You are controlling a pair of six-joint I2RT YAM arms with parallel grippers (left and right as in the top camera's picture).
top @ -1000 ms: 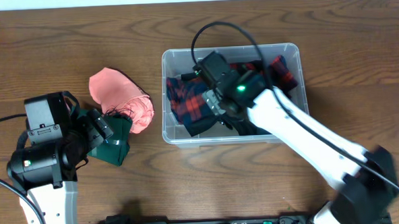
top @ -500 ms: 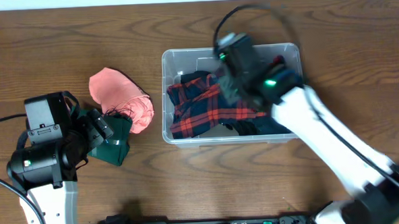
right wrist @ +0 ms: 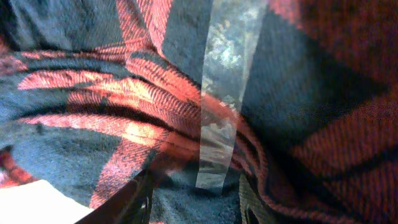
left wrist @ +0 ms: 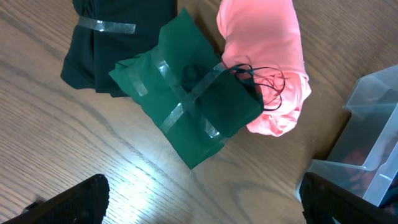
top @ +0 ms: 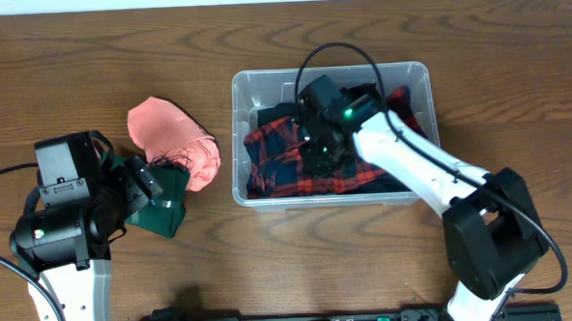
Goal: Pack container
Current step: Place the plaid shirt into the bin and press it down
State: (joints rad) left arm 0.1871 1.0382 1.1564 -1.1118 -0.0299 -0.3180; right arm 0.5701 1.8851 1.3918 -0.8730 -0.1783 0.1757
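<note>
I will lower my open left gripper, tilting it, onto the green bundle's edge facing away from the pink bundle point(left wrist: 267, 62) and close there, since bare tabletop borders that edge.
The clear container point(top: 410, 71) stands at the table's middle and holds a red and dark blue plaid cloth point(top: 279, 167) bound with clear tape point(right wrist: 219, 99). My right gripper point(top: 320, 147) is down inside the container. In the right wrist view its fingers point(right wrist: 194, 202) are partly closed with a fold of the plaid cloth point(right wrist: 81, 93) between them. My left gripper point(top: 157, 182) is wide open point(left wrist: 199, 199) and empty, above the table beside a taped green bundle point(left wrist: 186, 102). A pink bundle point(left wrist: 267, 62) lies against the green one.
A dark taped bundle point(left wrist: 112, 37) lies behind the green one. The pink bundle point(top: 174, 136) sits left of the container, and the green bundle point(top: 163, 212) just below it. A container corner point(left wrist: 373, 137) shows at the right of the left wrist view.
My right arm swung toward the container's back, then came down onto the cloth's middle. The plaid cloth has spread flatter across the container. The left arm has not moved.
</note>
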